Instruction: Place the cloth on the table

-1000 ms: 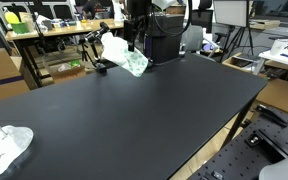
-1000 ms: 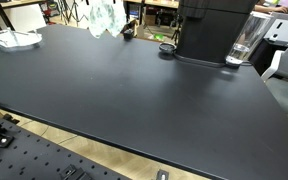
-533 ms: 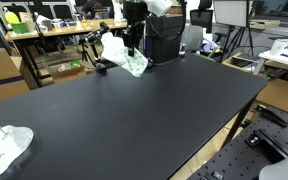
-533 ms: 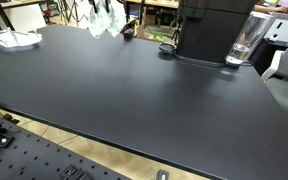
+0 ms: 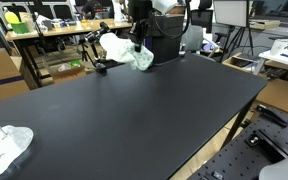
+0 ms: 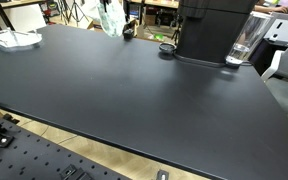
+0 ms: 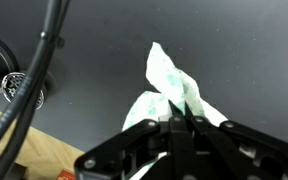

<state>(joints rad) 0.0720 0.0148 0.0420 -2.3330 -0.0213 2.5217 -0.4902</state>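
The open black part of the table is bare. My gripper should carry the cloth away from the table's edge, over that part, and lower it to release.
A white cloth with a pale green print [image 5: 124, 50] hangs from my gripper above the black table [image 5: 134, 110]. My gripper [image 5: 137, 42] holds it up in the air. In the wrist view the jaws stand together, and the gripper [image 7: 179, 120] is shut on a fold of the cloth [image 7: 169, 85], which fans out beyond the fingertips over the dark tabletop. From the opposite side the same cloth [image 6: 109, 18] shows at the table's [image 6: 134, 90] back edge.
A pale tray [image 5: 4, 145] lies at a table corner. A black machine [image 6: 214, 30] with a glass [image 6: 242, 45] beside it stands at the table's back. Cables [image 7: 39, 70] hang near the gripper.
The jaws have closed on the cloth. The cloth has bunched up and shifted slightly under the gripper.
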